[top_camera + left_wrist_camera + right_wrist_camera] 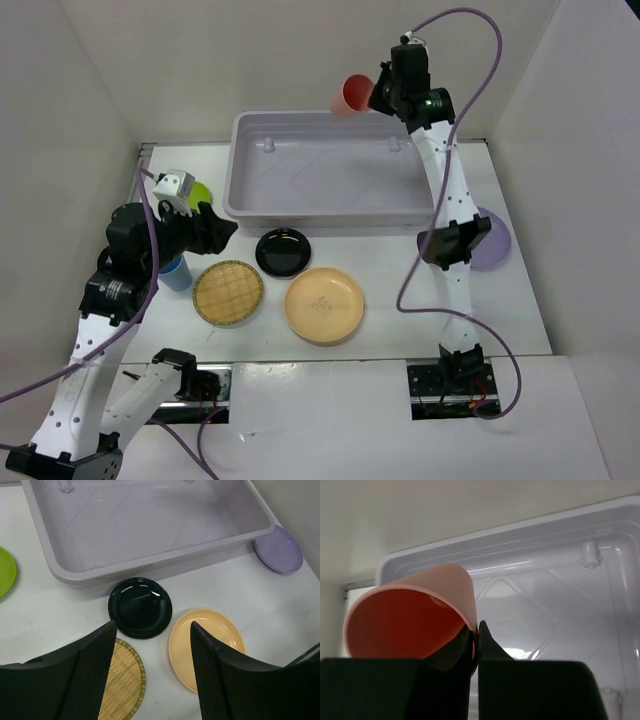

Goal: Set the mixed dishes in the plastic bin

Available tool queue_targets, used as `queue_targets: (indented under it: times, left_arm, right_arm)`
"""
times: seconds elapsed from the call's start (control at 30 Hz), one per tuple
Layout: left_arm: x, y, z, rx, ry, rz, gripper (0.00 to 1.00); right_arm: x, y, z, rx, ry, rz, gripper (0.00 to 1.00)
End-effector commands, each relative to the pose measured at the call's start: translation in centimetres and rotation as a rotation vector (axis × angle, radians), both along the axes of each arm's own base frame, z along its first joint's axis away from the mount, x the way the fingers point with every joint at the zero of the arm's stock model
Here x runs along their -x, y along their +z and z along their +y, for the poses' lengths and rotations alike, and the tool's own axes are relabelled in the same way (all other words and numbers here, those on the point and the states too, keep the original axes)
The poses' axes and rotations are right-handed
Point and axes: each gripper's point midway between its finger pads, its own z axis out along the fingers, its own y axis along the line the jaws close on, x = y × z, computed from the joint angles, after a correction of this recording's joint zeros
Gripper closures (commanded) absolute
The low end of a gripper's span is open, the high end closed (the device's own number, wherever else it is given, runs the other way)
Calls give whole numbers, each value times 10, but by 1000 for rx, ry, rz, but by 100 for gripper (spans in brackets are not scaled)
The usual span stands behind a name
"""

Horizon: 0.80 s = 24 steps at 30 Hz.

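Observation:
I need to lower the salmon-red cup with my right gripper into the bin's far corner [388, 162] [580, 592], on the side of the lavender plate.
My right gripper [378, 92] is shut on the rim of the salmon-red cup [351, 95], holding it high above the far side of the plastic bin [245, 190]; the right wrist view shows the cup [415, 615] pinched by its wall, with the bin [600, 535] below holding no dishes. My left gripper [222, 228] is open and empty, above the table left of the black plate [283, 251]. The woven plate [228, 293], peach plate [324, 305], lavender plate [492, 240], green plate [201, 192] and blue cup [175, 272] lie on the table.
White walls close in the table on the left, back and right. The right arm's purple cable [470, 20] loops above the bin. In the left wrist view the black plate [140, 607] lies just in front of the bin's near wall [150, 565].

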Motion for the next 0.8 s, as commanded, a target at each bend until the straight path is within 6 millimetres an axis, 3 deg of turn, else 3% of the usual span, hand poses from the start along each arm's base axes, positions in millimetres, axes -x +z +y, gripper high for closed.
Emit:
queue_targets:
  times: [0.0, 0.13, 0.17, 0.27, 0.33, 0.57, 0.77]
  left_arm:
    - [0, 17, -7, 20, -42, -39, 32]
    - [1, 4, -11, 37, -60, -2, 32]
    - [1, 4, -11, 37, -60, -2, 32]
    - [1, 0, -11, 36, -60, 7, 32]
    - [1, -1, -11, 36, -60, 7, 32]
    - [4, -5, -11, 43, -57, 13, 32]
    - [3, -9, -5, 28, -32, 26, 31]
  right_arm:
    - [-30, -45, -35, -31, 2, 83, 100]
    - [-59, -40, -45, -19, -50, -14, 100]
    - [-75, -63, -50, -30, -44, -7, 100]
    - [-91, -83, -68, -56, -82, 12, 100]
    - [-95, -95, -76, -49, -105, 24, 100]
    - [-109, -174, -91, -4, -148, 141, 100]
    - [-110, -196, -99, 26, -188, 178, 100]
